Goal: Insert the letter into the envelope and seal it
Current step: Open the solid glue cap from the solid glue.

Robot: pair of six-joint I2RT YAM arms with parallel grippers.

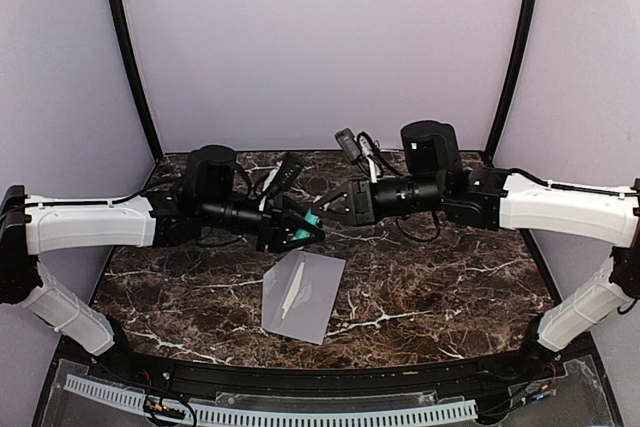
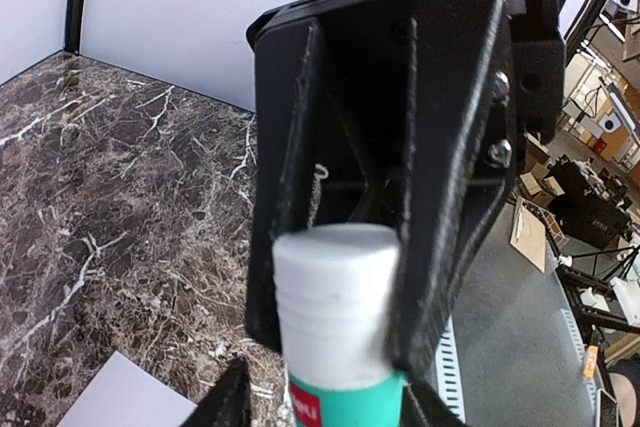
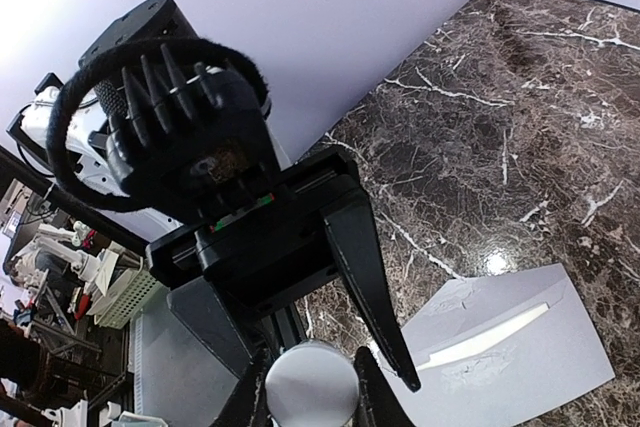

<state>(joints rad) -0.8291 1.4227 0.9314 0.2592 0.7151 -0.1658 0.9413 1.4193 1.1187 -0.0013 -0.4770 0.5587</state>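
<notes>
I will move the glue stick's cap with my right gripper outward and to the right in the top view, then down onto the far marble to release it there, clear of the envelope [image 1: 305, 299].
Flat on the marble lies the grey-lavender envelope [image 1: 305, 299] [image 3: 530, 352], with a narrow cream strip [image 1: 293, 287] [image 3: 492, 339], seemingly the letter's edge, showing along its flap line. The rest of the letter is hidden. Above the table both arms meet at a teal glue stick [image 1: 312, 219] with a white cap [image 2: 335, 287]. My right gripper [image 1: 326, 209] [image 3: 312, 394] is shut on the cap end, its fingers [image 2: 445, 247] flanking the cap. My left gripper [image 1: 298, 227] [image 2: 325, 405] stands open around the teal body, with a gap at one finger.
Dark marble tabletop [image 1: 440, 277] with pale walls behind. A perforated white strip [image 1: 270, 409] runs along the near edge. The envelope lies just below and in front of the two joined grippers.
</notes>
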